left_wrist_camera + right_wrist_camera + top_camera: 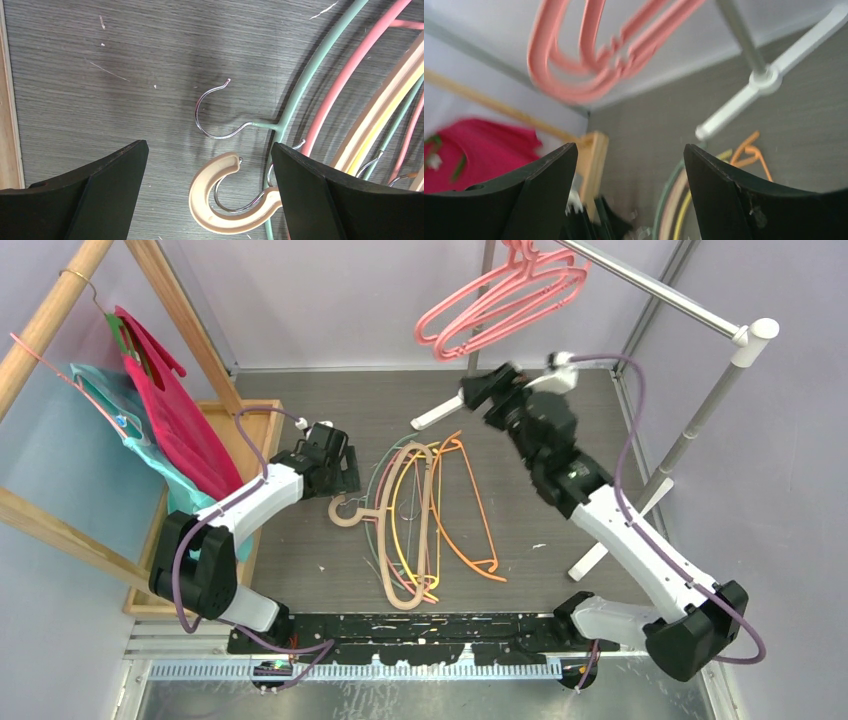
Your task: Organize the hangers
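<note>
My right gripper brings its open fingers back and down astride the beige hanger's near arm (382, 554) next, since that lies atop the pile, below and back from it.
Several bare hangers lie in a pile (425, 515) on the dark table: pale green, pink, beige, yellow and orange (470, 515). The beige hanger's thick hook (347, 512) points left; in the left wrist view it (212, 197) lies between my open fingers, with the green hanger's wire hook (210, 112) just beyond. My left gripper (340, 475) is open just above those hooks. Several pink hangers (500, 300) hang on the metal rail (650, 285). My right gripper (478, 392) is open and empty, raised below them; they show blurred in the right wrist view (599, 55).
A wooden rack (60, 330) at the left carries hangers draped with magenta (175, 420) and teal (110, 400) garments, over a wooden tray (255, 420). The metal rack's white feet (440, 412) and post (700, 420) stand at the back and right.
</note>
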Tool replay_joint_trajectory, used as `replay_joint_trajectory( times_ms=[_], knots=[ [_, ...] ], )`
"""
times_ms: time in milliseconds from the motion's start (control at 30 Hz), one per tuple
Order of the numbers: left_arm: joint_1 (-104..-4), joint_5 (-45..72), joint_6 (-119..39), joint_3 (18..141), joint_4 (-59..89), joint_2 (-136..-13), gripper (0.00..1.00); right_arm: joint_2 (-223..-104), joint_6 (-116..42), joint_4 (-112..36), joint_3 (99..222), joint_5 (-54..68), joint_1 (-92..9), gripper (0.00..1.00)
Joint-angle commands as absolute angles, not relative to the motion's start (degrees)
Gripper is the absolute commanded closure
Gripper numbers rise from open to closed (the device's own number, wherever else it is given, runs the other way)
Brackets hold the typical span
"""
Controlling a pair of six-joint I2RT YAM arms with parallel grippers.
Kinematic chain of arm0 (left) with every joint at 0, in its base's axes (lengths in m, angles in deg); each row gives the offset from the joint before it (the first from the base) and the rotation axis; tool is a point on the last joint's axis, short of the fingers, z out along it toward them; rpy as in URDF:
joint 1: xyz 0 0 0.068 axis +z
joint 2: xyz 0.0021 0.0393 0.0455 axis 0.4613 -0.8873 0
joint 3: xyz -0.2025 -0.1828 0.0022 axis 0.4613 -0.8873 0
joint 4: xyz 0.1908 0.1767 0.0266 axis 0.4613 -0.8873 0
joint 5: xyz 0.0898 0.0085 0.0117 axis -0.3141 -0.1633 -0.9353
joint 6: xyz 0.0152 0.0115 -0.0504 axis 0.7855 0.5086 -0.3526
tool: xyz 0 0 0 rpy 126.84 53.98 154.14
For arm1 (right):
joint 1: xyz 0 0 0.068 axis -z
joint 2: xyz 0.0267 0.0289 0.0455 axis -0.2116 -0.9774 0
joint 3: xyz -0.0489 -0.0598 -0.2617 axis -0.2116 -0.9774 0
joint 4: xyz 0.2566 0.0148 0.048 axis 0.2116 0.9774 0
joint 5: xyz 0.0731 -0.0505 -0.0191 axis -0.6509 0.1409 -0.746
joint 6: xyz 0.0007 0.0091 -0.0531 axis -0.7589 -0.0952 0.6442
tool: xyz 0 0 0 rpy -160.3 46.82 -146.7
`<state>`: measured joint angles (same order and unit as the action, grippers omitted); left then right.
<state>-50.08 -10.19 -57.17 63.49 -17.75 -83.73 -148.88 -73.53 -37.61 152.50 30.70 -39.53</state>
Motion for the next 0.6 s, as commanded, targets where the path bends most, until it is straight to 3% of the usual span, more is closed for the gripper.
replay_joint_trajectory(
  times_ms=[0, 300, 567],
  knots=[
    [-50.2, -12.2, -56.5, 65.0, -17.9, -82.3, 0.02, -147.7, -65.1, -28.1, 146.2, 41.5, -52.9, 0.17],
    [-50.1, -11.6, -57.9, 64.2, -17.2, -83.7, 0.02, -160.4, -63.5, -21.8, 143.3, 42.9, -75.9, 0.21],
    [-48.1, -9.9, -58.5, 64.4, -17.2, -84.6, 0.02, -172.4, -64.5, -24.5, 148.3, 38.3, -82.6, 0.21]
  ],
)
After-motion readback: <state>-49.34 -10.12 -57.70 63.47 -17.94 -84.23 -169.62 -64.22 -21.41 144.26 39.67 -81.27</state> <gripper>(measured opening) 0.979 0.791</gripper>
